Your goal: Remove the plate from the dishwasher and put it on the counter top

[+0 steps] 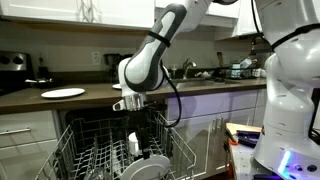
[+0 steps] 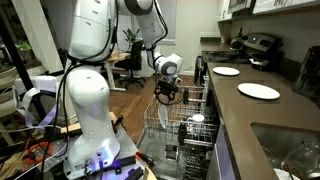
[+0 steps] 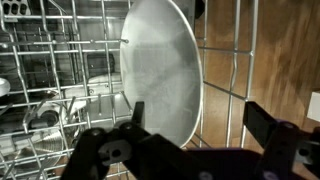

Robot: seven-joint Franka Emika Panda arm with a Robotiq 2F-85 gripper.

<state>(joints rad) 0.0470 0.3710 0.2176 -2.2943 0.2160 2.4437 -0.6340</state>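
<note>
My open gripper moves down over the plate's upper rim (image 1: 150, 158) (image 3: 198, 112) next, one finger on each side, since the plate stands on edge in the rack below.
The plate (image 3: 160, 70) is round and pale grey-white. It stands upright on edge between the tines of the dishwasher's wire rack (image 3: 50, 60). In the wrist view my gripper (image 3: 200, 112) is open, one finger in front of the plate's face and the other beyond its rim, not touching it. In an exterior view my gripper (image 1: 133, 104) hangs over the pulled-out rack (image 1: 90, 150), with the plate (image 1: 150, 166) low in the rack below it. It also shows above the rack (image 2: 172, 135) in an exterior view (image 2: 168, 93). The dark brown counter top (image 1: 100, 96) runs behind.
A thin white plate (image 1: 63, 93) lies on the counter; two (image 2: 226, 71) (image 2: 259, 91) show from the other side. A small white cup (image 1: 135, 144) sits in the rack. A stove (image 2: 255, 45) and a sink (image 2: 285, 150) are set along the counter. A white robot base (image 1: 290, 90) stands beside the dishwasher.
</note>
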